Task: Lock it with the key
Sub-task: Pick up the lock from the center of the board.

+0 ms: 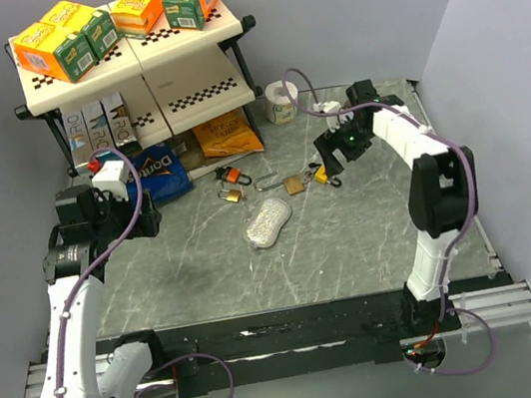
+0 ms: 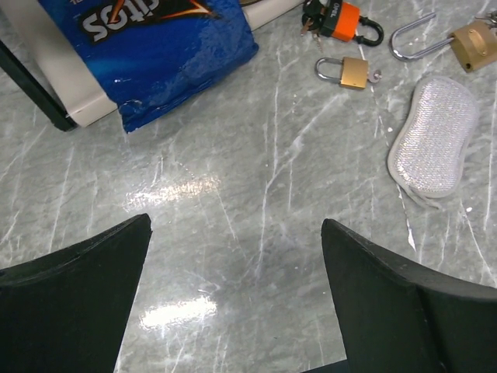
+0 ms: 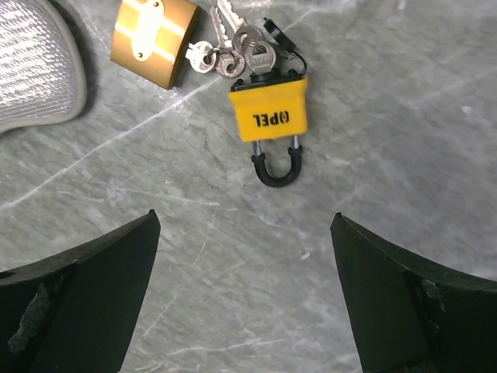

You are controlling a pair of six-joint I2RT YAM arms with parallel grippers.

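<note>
My right gripper holds its open fingers short of the yellow padlock's body (image 1: pixel 322 176) (image 3: pixel 270 111), so next it should go down and to the left in the top view around it.
A yellow padlock (image 3: pixel 270 116) with a black shackle lies on the marble table, with a bunch of keys (image 3: pixel 241 48) at its body. It also shows in the top view (image 1: pixel 322 175). A brass padlock (image 3: pixel 151 39) lies just beside the keys. My right gripper (image 3: pixel 245 225) is open and empty, hovering above the table just short of the yellow lock's shackle. My left gripper (image 2: pixel 237 233) is open and empty over bare table at the left (image 1: pixel 154 217). In the left wrist view, an orange padlock (image 2: pixel 342 19), a small brass padlock (image 2: pixel 353 71) and an open-shackle brass padlock (image 2: pixel 474 43) lie ahead.
A silvery scrub sponge (image 1: pixel 269 222) lies mid-table. A blue chips bag (image 1: pixel 162 172) and an orange bag (image 1: pixel 227 134) lean at the foot of a shelf rack (image 1: pixel 139 68) holding boxes at the back left. A white paper roll (image 1: pixel 281 103) stands behind.
</note>
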